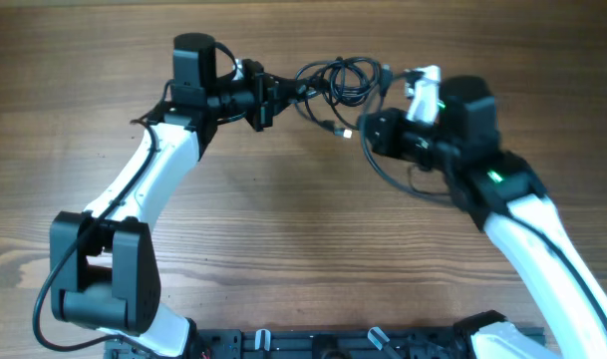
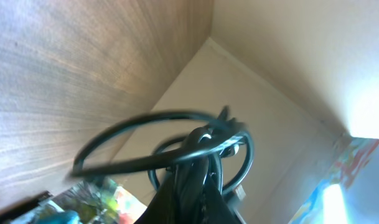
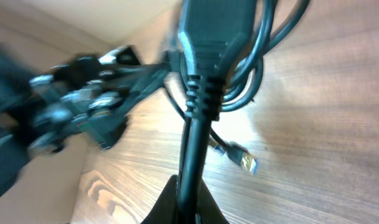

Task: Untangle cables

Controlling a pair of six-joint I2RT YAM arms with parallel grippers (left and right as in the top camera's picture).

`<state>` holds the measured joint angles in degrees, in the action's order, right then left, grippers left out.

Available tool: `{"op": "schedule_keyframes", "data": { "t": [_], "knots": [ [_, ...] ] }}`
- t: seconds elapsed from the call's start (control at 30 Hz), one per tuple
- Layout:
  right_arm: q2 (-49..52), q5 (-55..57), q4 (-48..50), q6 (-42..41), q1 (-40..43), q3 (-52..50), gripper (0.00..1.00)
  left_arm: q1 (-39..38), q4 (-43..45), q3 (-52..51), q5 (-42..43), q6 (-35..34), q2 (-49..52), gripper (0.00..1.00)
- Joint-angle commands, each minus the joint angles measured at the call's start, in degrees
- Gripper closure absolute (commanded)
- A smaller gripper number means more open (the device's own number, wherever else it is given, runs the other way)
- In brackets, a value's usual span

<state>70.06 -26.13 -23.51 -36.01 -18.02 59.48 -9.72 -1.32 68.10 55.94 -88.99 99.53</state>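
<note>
The pinched cords are between my left gripper's fingers, so my left gripper will next turn, move gently toward the right gripper, which is clamping one cord, and let the pinched cords go.
The cables [image 1: 338, 82] are a bunch of black loops held above the far middle of the table between my two grippers. My left gripper [image 1: 271, 100] is shut on the bunch's left side; in the left wrist view the jaws [image 2: 192, 190] pinch several cords while the loops [image 2: 170, 118] fan out beyond them. My right gripper [image 1: 379, 128] is shut on one cord; in the right wrist view the jaws [image 3: 189, 199] clamp that cord just below its moulded black plug [image 3: 198, 56]. A small metal USB plug [image 3: 245, 163] dangles from the bunch [image 1: 345, 132].
The wooden table [image 1: 283, 229] spreads below both arms. The left arm's gripper shows blurred in the right wrist view [image 3: 83, 102]. A black cord [image 1: 398, 184] loops down beside the right arm. The robot's base rail [image 1: 313, 344] lies along the front edge.
</note>
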Motion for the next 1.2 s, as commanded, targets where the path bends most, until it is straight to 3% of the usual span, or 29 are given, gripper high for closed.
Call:
{"op": "schedule_keyframes", "data": {
  "t": [0.0,0.17,0.27,0.37,0.5,0.63,0.77,0.8,0.83,0.9,0.97,1.17],
  "knots": [
    [-8.92,-3.54,-4.22,5.57,0.04,0.39,0.96,2.91,0.44,0.59,-2.73,9.35,-0.2,0.96],
    [-11.54,2.78,-12.37,5.57,0.04,0.37,0.96,2.93,2.38,0.59,-1.18,9.27,-0.22,0.96],
    [-8.15,5.31,-13.42,5.11,0.04,-0.94,0.96,2.82,12.87,0.59,4.94,5.79,-0.22,0.96],
    [-2.73,12.09,-13.07,1.03,0.07,-1.09,0.96,2.82,24.46,0.59,10.95,-2.16,-0.22,0.96],
    [2.95,16.02,-4.74,-0.87,1.55,-1.09,0.96,2.82,32.02,0.59,16.72,-7.52,-0.22,0.96],
    [6.36,11.52,4.57,-3.54,4.83,-1.09,0.96,2.82,32.0,0.59,19.54,-7.45,-0.22,0.96],
    [6.47,6.78,6.99,-2.97,7.13,-1.09,0.96,2.82,32.0,0.59,19.76,-3.91,-0.2,0.96],
    [6.47,7.15,6.88,-2.69,7.74,-1.09,0.9,2.82,32.0,0.59,20.06,-3.26,-0.2,0.96],
    [6.47,7.04,6.91,-1.75,8.26,-1.09,0.73,2.82,32.0,0.59,20.35,-2.45,-0.2,0.96],
    [6.47,5.62,7.23,0.7,9.46,-1.09,0.22,2.82,32.0,0.59,21.75,0.7,-0.2,0.96],
    [6.45,3.1,8.24,4.22,10.29,-1.07,0.13,2.82,31.98,0.59,23.63,5.53,-0.2,0.96],
    [5.42,-11.76,14.82,19.02,10.99,-0.98,0.15,2.82,31.95,0.59,32.0,18.12,-0.2,0.96]
  ]
}}
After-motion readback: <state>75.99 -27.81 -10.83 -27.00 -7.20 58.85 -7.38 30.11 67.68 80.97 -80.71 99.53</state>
